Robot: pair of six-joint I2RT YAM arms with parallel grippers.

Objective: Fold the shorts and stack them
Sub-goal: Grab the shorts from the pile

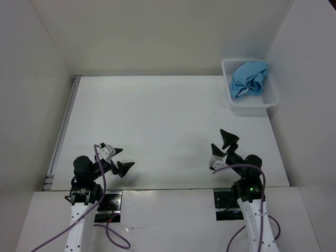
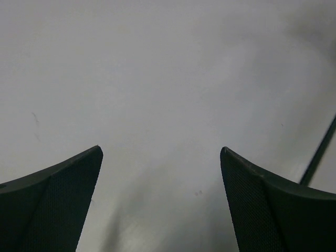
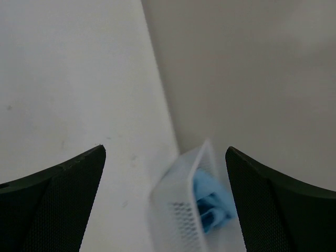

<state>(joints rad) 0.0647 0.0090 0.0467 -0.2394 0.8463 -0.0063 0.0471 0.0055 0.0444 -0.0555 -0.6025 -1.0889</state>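
The shorts are inside the basket, outward of my right gripper. My right gripper needs to go outward over the basket's rim next and down onto the shorts' near end (image 1: 239,92) (image 3: 209,218).
The light blue shorts (image 1: 249,79) lie crumpled in a white mesh basket (image 1: 232,100) at the table's far right corner. In the right wrist view the shorts (image 3: 212,202) show blurred inside the basket (image 3: 178,212), ahead of the fingers. My right gripper (image 1: 222,146) is open and empty, raised over the table near its base, pointing toward the basket. My left gripper (image 1: 116,159) is open and empty near the table's front left, with only bare table between its fingers (image 2: 68,194).
The white table (image 1: 157,126) has walls at the back and on both sides. A metal rail (image 1: 63,131) runs along its left edge. The basket stands against the right wall.
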